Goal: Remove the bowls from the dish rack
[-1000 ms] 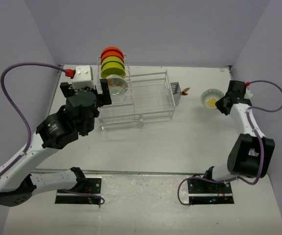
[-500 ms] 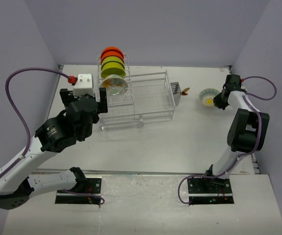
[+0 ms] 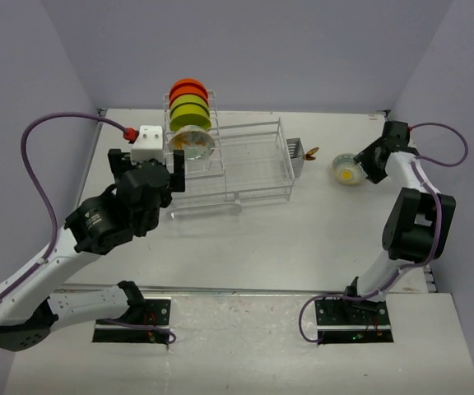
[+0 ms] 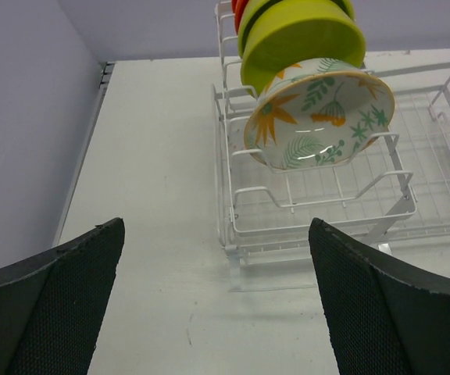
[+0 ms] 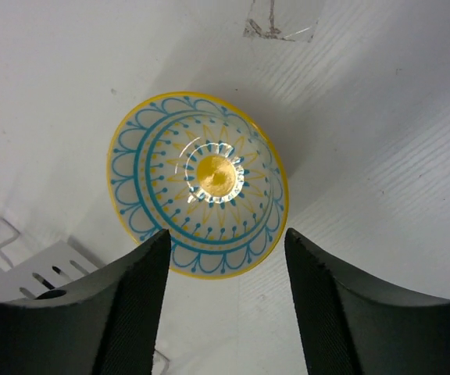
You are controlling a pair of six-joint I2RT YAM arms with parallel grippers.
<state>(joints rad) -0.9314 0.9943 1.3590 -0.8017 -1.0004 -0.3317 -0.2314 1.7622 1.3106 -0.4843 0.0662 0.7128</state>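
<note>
I will next move my left gripper to the right in the top view while turning it, then lower it to the flower bowl's rim, which faces an empty slot of the dish rack.
The white wire dish rack (image 3: 249,169) stands mid-table. In its tall slotted end stand two orange-red bowls (image 3: 188,85), two lime-green bowls (image 3: 189,110) and a whitish flower-pattern bowl (image 3: 192,142), all on edge. My left gripper (image 3: 147,162) hovers open just left of that end. Its wrist view shows the flower bowl (image 4: 319,117) ahead, the lime-green bowls (image 4: 303,35) behind it, and nothing between the fingers (image 4: 53,305). A blue-and-yellow patterned bowl (image 5: 199,185) rests on the table at the right (image 3: 346,171). My right gripper (image 5: 225,254) stands open at its right rim, in the top view (image 3: 368,165).
The rack's small cutlery basket (image 3: 295,153) hangs on its right end with a brown item (image 3: 311,151) beside it. A corner of the rack (image 5: 33,273) shows in the right wrist view. Purple walls close in on three sides.
My right gripper has opened and let go of the patterned bowl, which now sits on the table. The left arm has crept a little closer to the rack.
</note>
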